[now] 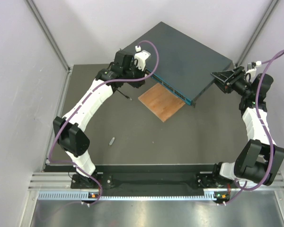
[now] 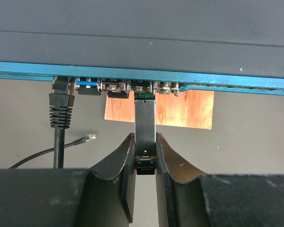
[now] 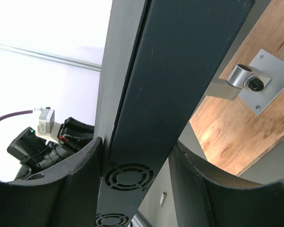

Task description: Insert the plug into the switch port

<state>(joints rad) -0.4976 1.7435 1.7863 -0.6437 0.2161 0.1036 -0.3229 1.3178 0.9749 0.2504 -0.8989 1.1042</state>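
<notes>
My left gripper should push the plug outward into the socket's opening (image 2: 144, 89) before letting go of it, because the plug's green edge still shows outside that opening.
The switch (image 1: 180, 56) is a flat dark blue-grey box with a teal front face (image 2: 189, 78) and a row of small sockets. My left gripper (image 2: 145, 138) is shut on a long black plug (image 2: 145, 120), whose far tip sits in the mouth of a socket near the middle of the row. In the top view the left gripper (image 1: 141, 79) is at the switch's front left end. My right gripper (image 1: 218, 77) is shut across the switch's side wall (image 3: 170, 71), by its fan vents (image 3: 130, 177).
A brown wooden board (image 1: 162, 101) lies under the switch's front edge. A black cable (image 2: 60, 109) is plugged into a socket further left. A loose cable end (image 2: 89, 137) lies on the dark table. A small grey piece (image 1: 111, 141) lies nearer the arms. White walls close in the sides.
</notes>
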